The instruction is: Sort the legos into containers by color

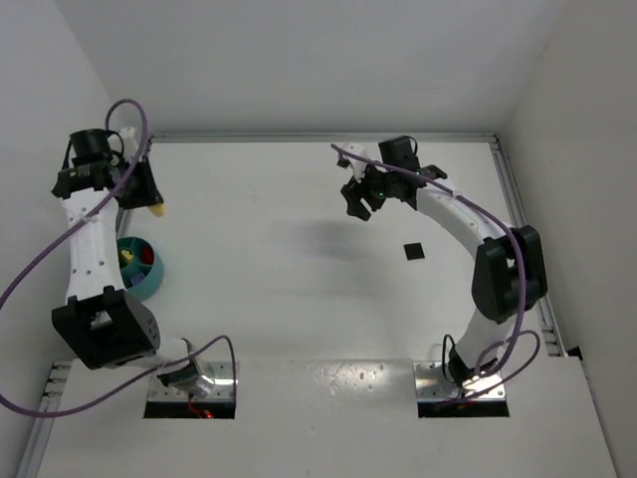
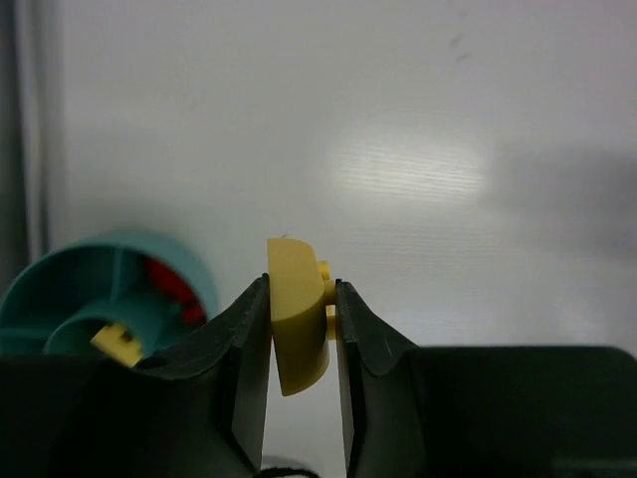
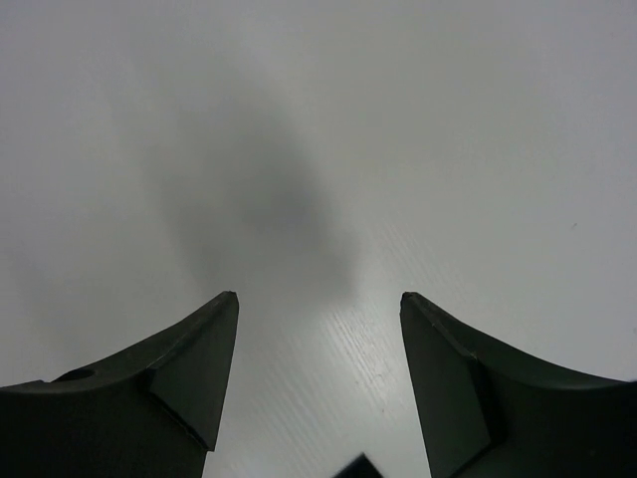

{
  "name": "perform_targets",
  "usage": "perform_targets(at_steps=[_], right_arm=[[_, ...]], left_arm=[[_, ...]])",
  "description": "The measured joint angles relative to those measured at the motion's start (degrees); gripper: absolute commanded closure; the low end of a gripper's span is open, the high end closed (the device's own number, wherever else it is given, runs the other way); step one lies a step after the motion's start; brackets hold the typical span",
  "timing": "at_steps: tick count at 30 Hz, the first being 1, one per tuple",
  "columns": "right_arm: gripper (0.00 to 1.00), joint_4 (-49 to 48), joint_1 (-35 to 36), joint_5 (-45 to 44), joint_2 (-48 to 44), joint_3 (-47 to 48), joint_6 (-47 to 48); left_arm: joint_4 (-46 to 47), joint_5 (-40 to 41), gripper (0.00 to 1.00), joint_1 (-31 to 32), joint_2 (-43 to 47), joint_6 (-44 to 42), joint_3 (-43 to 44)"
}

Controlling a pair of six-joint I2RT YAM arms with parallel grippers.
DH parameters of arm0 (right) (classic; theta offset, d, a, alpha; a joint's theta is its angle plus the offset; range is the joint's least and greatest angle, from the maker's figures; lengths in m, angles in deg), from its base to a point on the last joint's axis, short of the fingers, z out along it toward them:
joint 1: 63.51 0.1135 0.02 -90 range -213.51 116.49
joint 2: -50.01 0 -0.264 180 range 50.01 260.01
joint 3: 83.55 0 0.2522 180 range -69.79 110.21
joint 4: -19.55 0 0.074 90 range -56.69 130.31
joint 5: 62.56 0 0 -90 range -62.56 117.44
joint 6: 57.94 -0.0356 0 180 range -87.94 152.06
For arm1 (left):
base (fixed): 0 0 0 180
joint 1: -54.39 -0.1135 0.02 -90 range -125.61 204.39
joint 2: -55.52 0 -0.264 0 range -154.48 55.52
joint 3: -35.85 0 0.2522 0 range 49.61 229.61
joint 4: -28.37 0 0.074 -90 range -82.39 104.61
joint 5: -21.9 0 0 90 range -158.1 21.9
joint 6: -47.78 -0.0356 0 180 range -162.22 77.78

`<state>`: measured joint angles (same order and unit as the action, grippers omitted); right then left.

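Note:
A yellow lego is in the bowl's round section [image 1: 126, 257] [image 2: 107, 339], so the robot's left gripper will next swing back and to the left in the top view, then go down over that section.
My left gripper [image 2: 303, 289] is shut on a yellow lego [image 2: 297, 314], held in the air above the table. In the top view that yellow lego [image 1: 156, 210] shows at the left gripper [image 1: 149, 202], just beyond the teal bowl [image 1: 149, 278]. The bowl [image 2: 70, 274] has dividers; red legos [image 2: 169, 289] lie in one compartment and a yellow lego [image 2: 117, 342] in another. My right gripper [image 3: 318, 304] is open and empty above bare table; in the top view it [image 1: 358, 204] hangs over the middle far part.
A small black square [image 1: 414, 250] lies on the table below the right arm; its corner shows in the right wrist view [image 3: 358, 467]. Silver base plates [image 1: 194, 388] hold the arms at the near edge. White walls bound the table.

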<state>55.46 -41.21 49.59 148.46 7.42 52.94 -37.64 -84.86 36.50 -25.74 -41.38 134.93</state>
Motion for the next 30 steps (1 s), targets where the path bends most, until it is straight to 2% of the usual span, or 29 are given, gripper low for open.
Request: perform_targets(at_steps=[6, 17, 30], right_arm=[[0.33, 5.49, -1.4, -0.37, 8.15, 5.97, 1.9], [0.33, 11.1, -1.44, 0.48, 15.28, 18.14, 2.97], [0.33, 13.31, -1.42, 0.55, 16.72, 19.56, 3.02]], left_arm=[[-6.56, 6.64, 0.84, -9.14, 0.48, -1.73, 1.36], [-10.25, 8.66, 0.84, -19.96, 3.39, -2.32, 0.79], [-8.55, 7.39, 0.84, -23.61, -1.16, -1.79, -4.94]])
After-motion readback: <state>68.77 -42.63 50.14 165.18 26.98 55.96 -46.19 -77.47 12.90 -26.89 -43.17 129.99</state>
